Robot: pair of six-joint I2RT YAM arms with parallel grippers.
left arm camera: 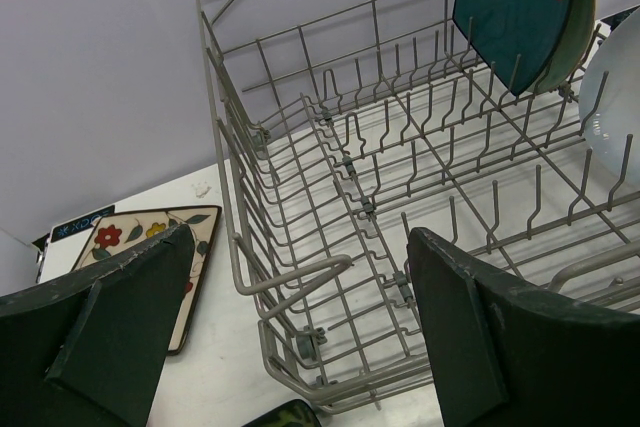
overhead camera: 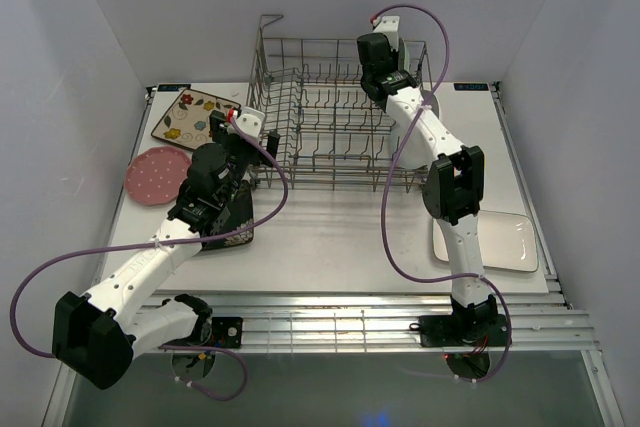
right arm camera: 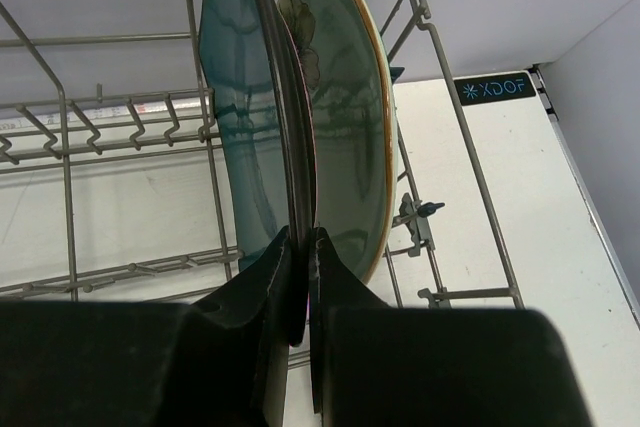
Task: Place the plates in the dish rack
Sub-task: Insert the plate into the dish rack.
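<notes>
The slot between the rack's wires beside the mint-green round plate is free, so my right gripper will lower the teal plate into it and release the plate.
The grey wire dish rack stands at the back middle of the table. My right gripper is shut on the edge of the teal square plate and holds it upright in the rack's far right end, next to the mint-green round plate. The left wrist view shows the teal plate and a white oval plate in the rack. My left gripper is open and empty at the rack's left end. The dark patterned square plate lies under my left arm.
The cream floral square plate and the pink dotted round plate lie left of the rack. The white rectangular plate lies at the front right beside my right arm. Walls close in on three sides.
</notes>
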